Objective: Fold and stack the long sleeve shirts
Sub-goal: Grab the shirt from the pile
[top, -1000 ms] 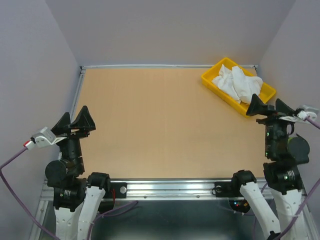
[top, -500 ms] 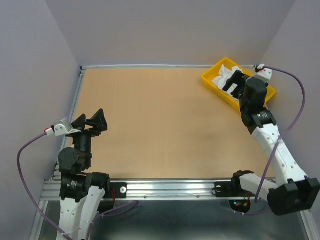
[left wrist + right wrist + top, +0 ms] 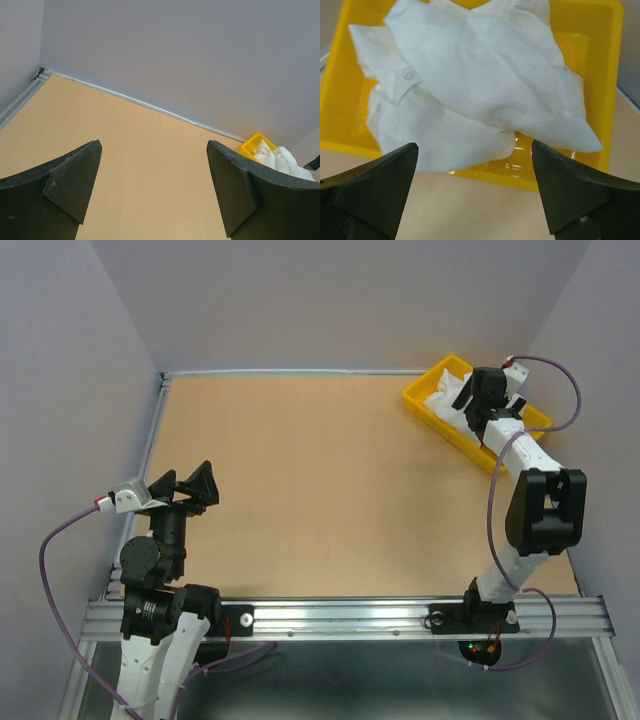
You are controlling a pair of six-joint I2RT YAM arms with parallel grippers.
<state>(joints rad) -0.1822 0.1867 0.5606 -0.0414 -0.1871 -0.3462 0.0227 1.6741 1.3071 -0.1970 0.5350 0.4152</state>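
Observation:
My right gripper moves down open into the yellow tray (image 3: 443, 424) next and pinches the middle of the shirt heap, since its upper fabric lies crumpled and uncovered.
The long sleeve shirts (image 3: 480, 75) are a crumpled white heap filling the yellow tray (image 3: 590, 30) at the table's far right corner; a button and a placket show on the upper fabric. My right gripper (image 3: 474, 150) hangs open just above the tray's near wall and the front edge of the heap (image 3: 440, 402), nothing between its fingers. Seen from above, the right gripper (image 3: 483, 400) covers much of the tray (image 3: 443, 424). My left gripper (image 3: 190, 485) is open at the near left, above bare table. In the left wrist view the left gripper (image 3: 153, 150) holds nothing, and the shirts (image 3: 282, 160) show far off.
The tan table (image 3: 320, 490) is closed in by grey walls on three sides, with a metal rail (image 3: 350, 615) along the near edge. The right arm's elbow (image 3: 545, 510) stands raised over the table's right side.
My right arm has swung out from beside its base to over the yellow tray. The left gripper has shifted slightly inward. Both stay open.

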